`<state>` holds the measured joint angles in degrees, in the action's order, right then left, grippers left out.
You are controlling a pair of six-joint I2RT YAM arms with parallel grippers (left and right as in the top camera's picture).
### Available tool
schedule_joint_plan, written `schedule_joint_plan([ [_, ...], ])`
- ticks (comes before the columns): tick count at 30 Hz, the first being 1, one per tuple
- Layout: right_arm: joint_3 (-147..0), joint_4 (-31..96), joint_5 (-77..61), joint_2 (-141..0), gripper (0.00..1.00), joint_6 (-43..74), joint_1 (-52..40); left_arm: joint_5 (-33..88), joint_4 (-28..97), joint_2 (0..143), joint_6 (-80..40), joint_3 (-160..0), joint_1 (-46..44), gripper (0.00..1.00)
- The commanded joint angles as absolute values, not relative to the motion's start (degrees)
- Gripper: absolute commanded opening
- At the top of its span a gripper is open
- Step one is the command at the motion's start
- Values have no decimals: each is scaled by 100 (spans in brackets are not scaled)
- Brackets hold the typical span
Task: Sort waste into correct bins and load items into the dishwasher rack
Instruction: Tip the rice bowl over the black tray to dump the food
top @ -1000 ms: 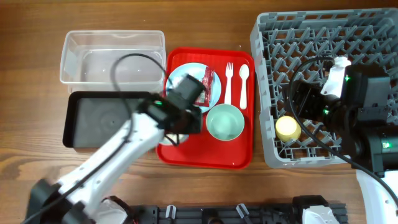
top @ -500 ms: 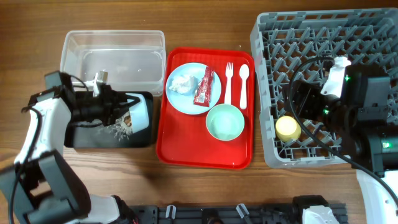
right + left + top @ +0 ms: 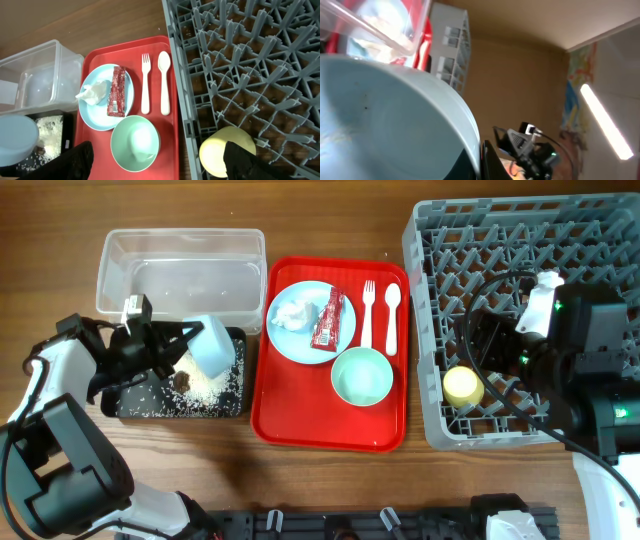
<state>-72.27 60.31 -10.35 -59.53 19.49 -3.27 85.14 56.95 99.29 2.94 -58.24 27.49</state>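
The red tray's near corner (image 3: 294, 402) is bare, so next my left gripper will move to the red tray, turn the pale blue bowl upright and lower it there beside the mint bowl.
My left gripper (image 3: 178, 346) is shut on the rim of the pale blue bowl (image 3: 212, 344) and holds it tipped on its side over the black tray (image 3: 128, 405). Brown food scraps and white crumbs (image 3: 190, 383) lie in that tray. The bowl fills the lower left of the left wrist view (image 3: 385, 115). The pale blue plate (image 3: 345, 340) on the red tray carries the white tissue (image 3: 293, 313) and the red sauce packet (image 3: 328, 318). The fork (image 3: 367, 315), spoon (image 3: 391, 315) and mint bowl (image 3: 361, 376) lie beside it. The yellow cup (image 3: 461, 386) sits in the grey rack (image 3: 520, 240). My right gripper (image 3: 159, 162) is open and empty above the rack's left edge.
The clear tub (image 3: 180, 270) stands behind the black tray and looks empty. The flat red serving tray (image 3: 300, 425) lies between the bins and the rack. The rack fills the right side, with my right arm (image 3: 590, 350) over its front.
My left arm swung from the red tray to the black tray with the pale blue bowl and tipped it; scraps and crumbs now lie in the tray. The right arm has not moved.
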Motion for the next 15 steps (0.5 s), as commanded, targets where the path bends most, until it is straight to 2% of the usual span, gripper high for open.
schedule_joint_plan([
  [1,-7301,6034,-1109,-5968,85,1962,-314,8906,6311,10007,808,-5784,2764,4],
  [2,-7301,6034,-1109,-5968,85,1962,-314,8914,6230,9996,1354,-5787,2768,4],
  [4,-7301,6029,-1111,-5968,85,1964,-314,8182,5955,10036,320,-5774,2836,4],
  [6,-7301,6051,-1109,-5968,85,1949,-314,8431,6112,10003,878,-5774,2808,4],
  [8,-7301,6049,-1109,-5968,85,1953,-314,8195,6257,10003,473,-5774,2825,4],
  [11,-7301,6055,-1109,-5968,85,1951,-314,8392,6886,9810,1070,-5776,2735,4],
  [15,-7301,6049,-1109,-5968,85,1953,-314,7535,7004,9107,1009,-5778,2473,4],
])
